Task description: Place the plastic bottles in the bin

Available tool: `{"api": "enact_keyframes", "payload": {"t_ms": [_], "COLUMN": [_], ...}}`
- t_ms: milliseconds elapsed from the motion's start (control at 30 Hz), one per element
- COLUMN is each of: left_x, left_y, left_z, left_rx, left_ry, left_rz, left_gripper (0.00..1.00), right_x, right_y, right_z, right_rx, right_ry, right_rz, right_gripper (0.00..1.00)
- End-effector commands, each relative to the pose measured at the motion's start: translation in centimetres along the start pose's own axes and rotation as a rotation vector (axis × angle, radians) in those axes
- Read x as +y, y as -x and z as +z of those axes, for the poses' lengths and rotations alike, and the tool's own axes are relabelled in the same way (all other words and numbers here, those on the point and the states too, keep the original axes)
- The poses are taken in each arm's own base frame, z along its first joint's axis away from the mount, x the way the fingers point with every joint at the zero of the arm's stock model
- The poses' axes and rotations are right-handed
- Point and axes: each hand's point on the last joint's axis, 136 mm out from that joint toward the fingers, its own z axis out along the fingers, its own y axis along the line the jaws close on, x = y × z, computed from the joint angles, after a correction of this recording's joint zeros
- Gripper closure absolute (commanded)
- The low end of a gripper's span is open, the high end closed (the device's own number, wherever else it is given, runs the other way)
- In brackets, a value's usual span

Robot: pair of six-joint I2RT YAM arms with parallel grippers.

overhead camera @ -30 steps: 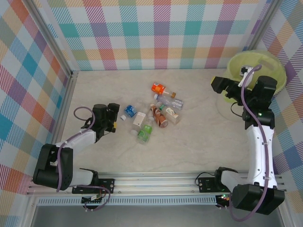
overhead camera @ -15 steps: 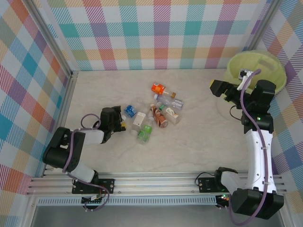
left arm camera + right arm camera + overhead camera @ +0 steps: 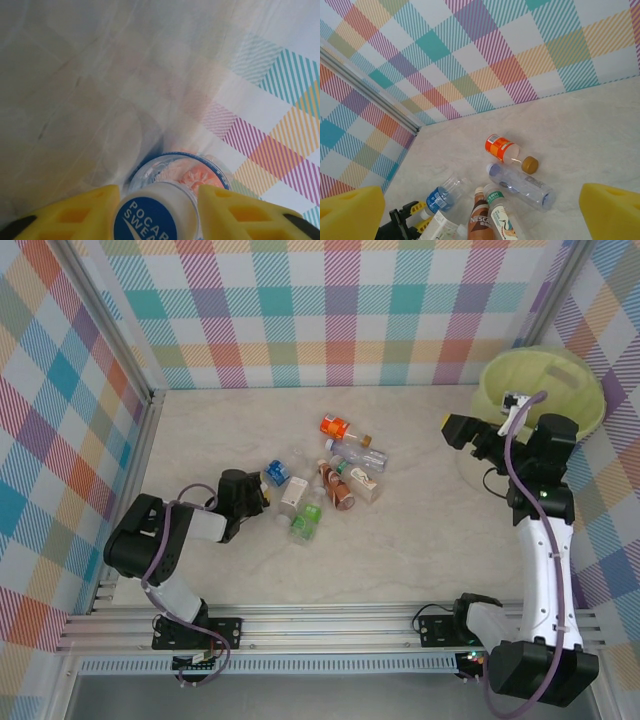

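I need to swing my right gripper away from the bin (image 3: 560, 375) and across the table onto the blue-label bottle's blue label (image 3: 277, 473), since my left gripper's fingers cover only the bottle's cap.
Several plastic bottles lie in a cluster mid-table: an orange-label one (image 3: 335, 426), a clear one (image 3: 360, 452), a brown Nescafe one (image 3: 335, 485), a green-capped one (image 3: 307, 522) and a blue-label one (image 3: 273, 475). My left gripper (image 3: 258, 498) lies low at the cluster's left edge, shut on the blue-label bottle. In the left wrist view its yellow fingers (image 3: 90, 212) press both sides of the white cap (image 3: 150, 220). The bin (image 3: 560, 375), lined in lime green, stands far right. My right gripper (image 3: 455, 430) hovers open just left of the bin, with nothing between its fingers (image 3: 350, 212).
Plaid walls close in the table on the back, left and right. A metal rail (image 3: 330, 625) runs along the near edge. In the right wrist view the orange bottle (image 3: 500, 147), clear bottle (image 3: 520, 186) and blue-label bottle (image 3: 440, 197) lie apart.
My left gripper slid right to the blue-label bottle and closed on its cap. The right arm drifted slightly left, away from the bin.
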Motion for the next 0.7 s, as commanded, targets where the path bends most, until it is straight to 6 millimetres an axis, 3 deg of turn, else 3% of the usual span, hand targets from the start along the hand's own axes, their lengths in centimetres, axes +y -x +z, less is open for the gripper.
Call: {"api": "enact_keyframes", "payload": {"t_ms": [0,100,200,433,533,667], "left_x": [1.9,1.1,-0.6,-7.4,-10.3,-13.1], "left_y": [1.0,1.2,1.4,1.1,-0.7,-4.8], "left_z": [-0.6,-1.6,-2.8,-6.8,-8.6,-10.3], "left_rx": [-0.044,-0.06,-0.067,-0.075,-0.051,0.082], "left_ry": [0.044,0.035,0.014,-0.128,-0.151,-0.195], "left_rz": [0.047,0.097,0.157,0.347,0.521,0.728], "left_gripper": [0.69,0.8,1.0,1.0,1.0,1.0], "right_x": [0.5,0.7,1.2,2.8,4.2,7.4], "right_y": [-0.3,-0.6,-0.7,-2.4,-3.7,-6.1], "right_z": [0.6,1.2,1.3,1.3,1.8,2.5], "right_rx": [0.011,0.024,0.028,0.035,0.069,0.125], "right_ry": [0.048,0.082,0.089,0.163,0.214,0.326], "right_rz": [0.008,0.024,0.007,-0.108,-0.202,-0.373], "right_gripper": [0.0,0.0,0.0,0.0,0.0,0.0]}}
